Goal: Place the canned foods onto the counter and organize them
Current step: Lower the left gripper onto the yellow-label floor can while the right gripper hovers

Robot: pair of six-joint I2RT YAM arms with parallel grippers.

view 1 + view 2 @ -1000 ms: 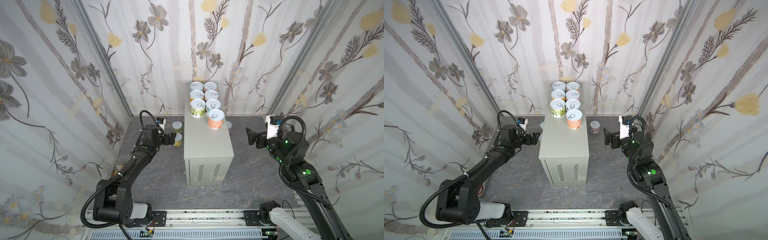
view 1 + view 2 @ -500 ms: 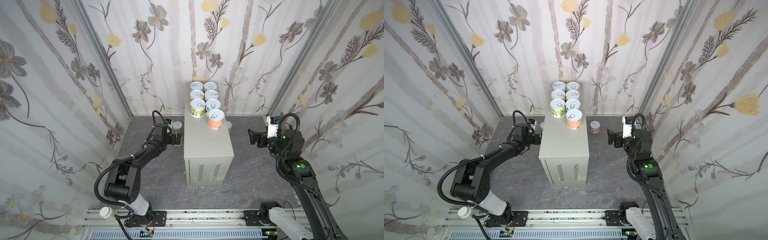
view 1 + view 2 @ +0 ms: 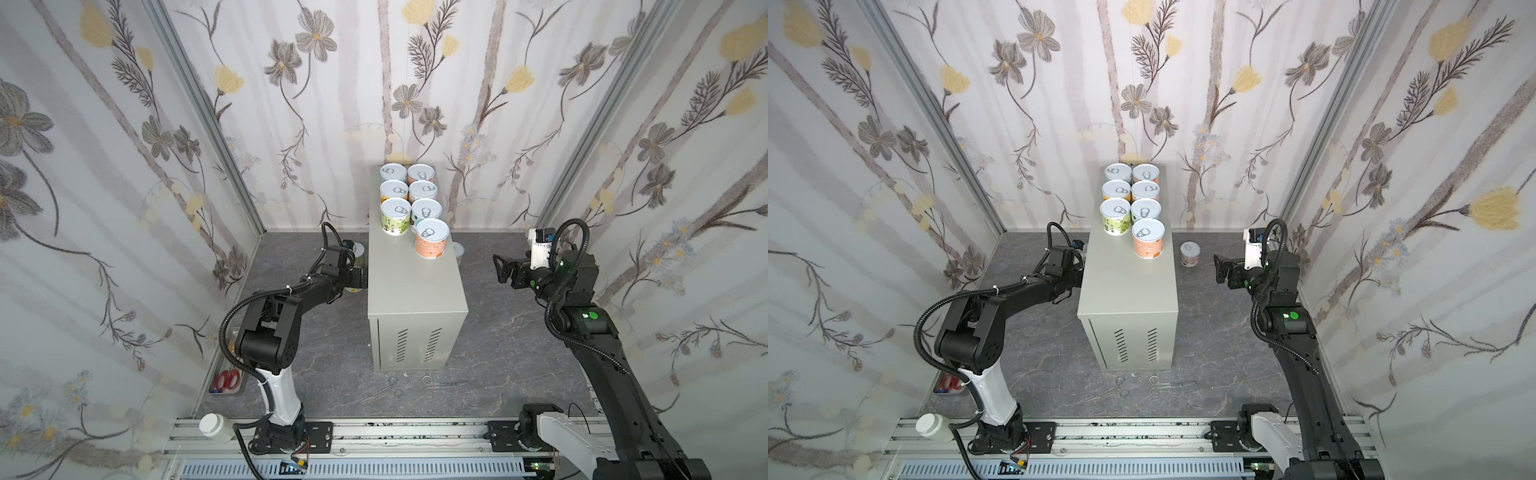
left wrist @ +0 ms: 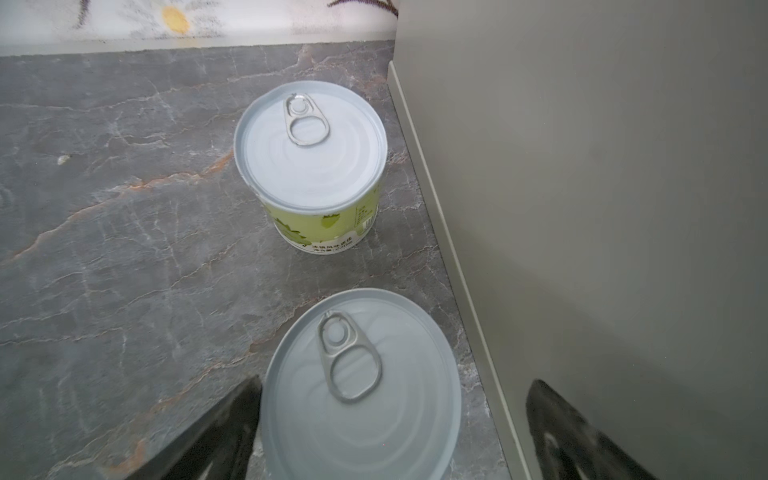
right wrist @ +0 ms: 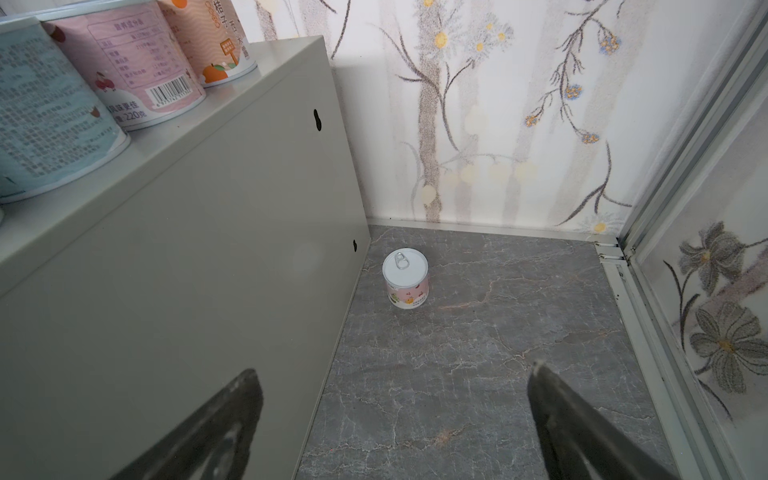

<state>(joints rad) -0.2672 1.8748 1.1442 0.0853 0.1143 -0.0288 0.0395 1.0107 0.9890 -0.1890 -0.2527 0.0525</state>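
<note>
I need to bring the open fingers of my left gripper down past the rim of the near can standing below next and close them around its sides, because its lid is between them.
The counter is a tall grey cabinet in the middle of both top views. Several canned foods stand in two rows at its back, the nearest with an orange label. On the floor left of it stand two cans. My left gripper is open, low, with its fingers on either side of the near can; they do not touch it. The green-labelled can stands beyond. A pink can sits on the floor right of the counter. My right gripper hangs open and empty, well short of it.
Metal scissors and forceps lie on the dark floor in front of the counter. A small tray with red scissors and a white-capped bottle sit at the front left. Flowered walls close in three sides.
My left arm has dropped and reached in toward the counter's left side, bringing its open fingers around the near floor can. The right gripper has moved and come down somewhat.
</note>
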